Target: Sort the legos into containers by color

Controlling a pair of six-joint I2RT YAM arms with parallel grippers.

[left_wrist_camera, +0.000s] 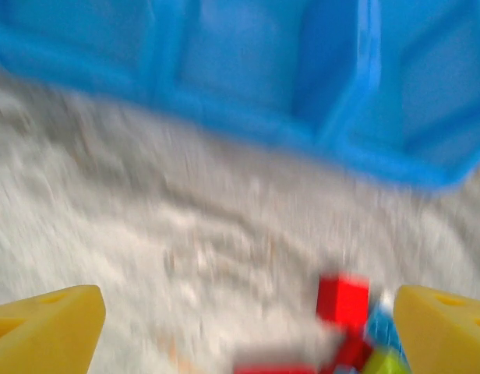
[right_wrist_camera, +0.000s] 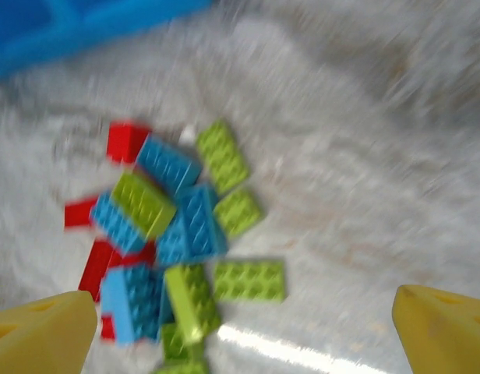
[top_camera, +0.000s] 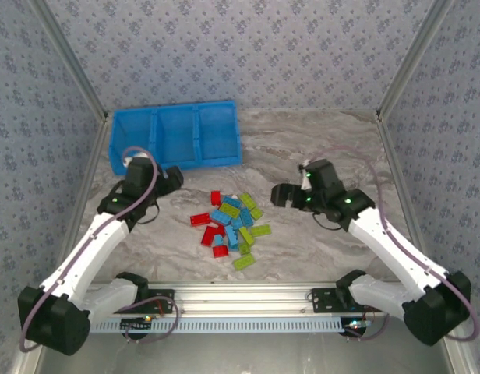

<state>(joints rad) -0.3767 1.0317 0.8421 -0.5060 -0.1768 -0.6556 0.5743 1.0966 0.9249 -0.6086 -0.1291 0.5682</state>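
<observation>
I will move my left gripper back and down onto the flat red brick at the pile's edge (top_camera: pixel 199 220) (left_wrist_camera: pixel 276 368) next, because it is clear of the blue and green ones.
The legos (top_camera: pixel 232 222) lie in a loose pile of red, light blue and lime green bricks at the table's middle. The containers are three compartments of one blue bin (top_camera: pixel 178 136) at the back left, and I see no brick in them. My left gripper (top_camera: pixel 171 181) hovers between bin and pile, open. In its blurred wrist view, the gripper (left_wrist_camera: pixel 244 339) has a red brick (left_wrist_camera: pixel 343 300) ahead to the right and the bin (left_wrist_camera: pixel 302 78) beyond. My right gripper (top_camera: pixel 280 195) is open, right of the pile. In its own view the gripper (right_wrist_camera: pixel 244 335) has a green brick (right_wrist_camera: pixel 250 280) just ahead.
Patterned walls enclose the table on three sides, with metal posts at the corners. A metal rail (top_camera: pixel 240 300) with both arm bases runs along the near edge. Bare marbled tabletop (top_camera: pixel 318 148) stretches right of the bin.
</observation>
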